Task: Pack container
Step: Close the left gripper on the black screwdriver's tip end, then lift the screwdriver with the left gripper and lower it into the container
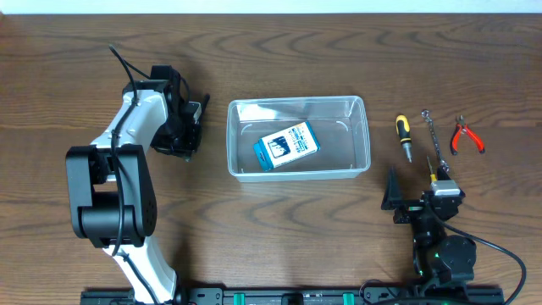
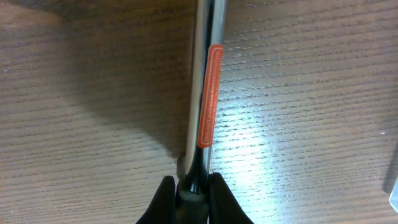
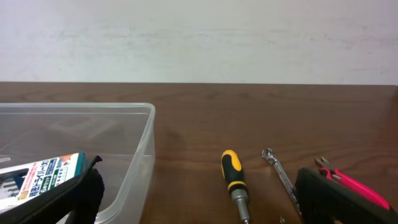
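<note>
The left gripper goes up over the container's rim next, turns, goes down and lets go of the tool there. The container's bare bottom shows along the blue-and-white box's near side.
The clear plastic container (image 1: 339, 140) stands at the table's middle with a small blue-and-white box (image 1: 286, 146) inside. My left gripper (image 1: 192, 127) is to the container's left. In the left wrist view it (image 2: 191, 190) is shut on a silver metal tool with an orange label (image 2: 209, 93), low over the wood. My right gripper (image 1: 421, 202) is near the front right, open and empty. Its view (image 3: 205, 211) shows the container's corner (image 3: 147, 140) at the left, with a yellow-and-black screwdriver (image 3: 232, 177), a thin wrench (image 3: 278, 171) and red pliers (image 3: 349, 179) ahead.
The screwdriver (image 1: 403, 135), wrench (image 1: 434, 142) and red pliers (image 1: 465, 135) lie in a row to the right of the container. The left arm's body (image 1: 110, 186) fills the front left. A white wall runs along the table's far edge (image 3: 199, 82).
</note>
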Robot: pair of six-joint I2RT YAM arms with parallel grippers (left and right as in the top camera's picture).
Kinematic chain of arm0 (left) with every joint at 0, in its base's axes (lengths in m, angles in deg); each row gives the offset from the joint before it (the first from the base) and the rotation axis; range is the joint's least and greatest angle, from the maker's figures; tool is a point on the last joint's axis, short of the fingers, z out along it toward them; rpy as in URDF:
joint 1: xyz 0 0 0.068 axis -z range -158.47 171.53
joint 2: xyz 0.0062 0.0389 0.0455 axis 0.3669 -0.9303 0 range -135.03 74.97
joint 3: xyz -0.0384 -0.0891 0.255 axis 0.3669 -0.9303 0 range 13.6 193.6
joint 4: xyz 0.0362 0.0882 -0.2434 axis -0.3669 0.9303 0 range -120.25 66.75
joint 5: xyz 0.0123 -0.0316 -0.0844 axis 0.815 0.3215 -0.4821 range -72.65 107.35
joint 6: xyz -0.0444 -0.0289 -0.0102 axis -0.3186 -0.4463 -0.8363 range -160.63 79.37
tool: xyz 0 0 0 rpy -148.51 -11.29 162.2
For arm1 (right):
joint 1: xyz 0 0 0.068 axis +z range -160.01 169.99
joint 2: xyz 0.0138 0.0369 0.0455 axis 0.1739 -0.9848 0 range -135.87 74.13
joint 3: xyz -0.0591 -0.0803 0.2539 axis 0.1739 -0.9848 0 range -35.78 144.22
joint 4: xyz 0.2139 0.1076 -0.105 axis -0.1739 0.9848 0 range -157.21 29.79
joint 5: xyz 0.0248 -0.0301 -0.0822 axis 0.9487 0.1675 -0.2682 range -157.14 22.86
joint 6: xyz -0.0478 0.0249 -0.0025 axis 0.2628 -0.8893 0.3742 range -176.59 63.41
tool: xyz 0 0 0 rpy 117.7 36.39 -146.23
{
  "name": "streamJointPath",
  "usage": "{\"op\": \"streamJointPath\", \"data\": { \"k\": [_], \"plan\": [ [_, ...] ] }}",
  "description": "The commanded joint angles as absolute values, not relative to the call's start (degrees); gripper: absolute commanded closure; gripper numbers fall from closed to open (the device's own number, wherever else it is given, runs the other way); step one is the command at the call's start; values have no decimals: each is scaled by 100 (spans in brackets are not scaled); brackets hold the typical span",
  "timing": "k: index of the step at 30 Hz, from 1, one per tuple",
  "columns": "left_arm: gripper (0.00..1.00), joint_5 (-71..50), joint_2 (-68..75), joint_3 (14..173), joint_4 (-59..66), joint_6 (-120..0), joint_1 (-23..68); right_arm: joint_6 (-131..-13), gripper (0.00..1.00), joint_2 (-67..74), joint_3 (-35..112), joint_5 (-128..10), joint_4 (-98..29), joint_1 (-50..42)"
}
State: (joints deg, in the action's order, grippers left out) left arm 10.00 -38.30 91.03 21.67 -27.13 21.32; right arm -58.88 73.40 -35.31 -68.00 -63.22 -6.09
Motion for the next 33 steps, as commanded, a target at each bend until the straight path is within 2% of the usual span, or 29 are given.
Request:
{"op": "streamJointPath", "data": {
  "k": [1, 15, 27, 33],
  "plan": [
    [94, 892, -3918, 9053, 2191, -2702, 2134, -5824, 1, 7375, -3546, -6820, -6311, -666],
    [94, 895, -3489, 9540, 2202, -2702, 2132, -5824, 1, 7375, -3546, -6820, -6311, -668],
    [94, 877, -2351, 9711, 2049, -2702, 2149, -5824, 1, 7375, -3546, -6820, -6311, -668],
    [94, 871, -1669, 9711, 2045, -2698, 2433, -5824, 1, 7375, -3546, -6820, -6311, -668]
  ]
}}
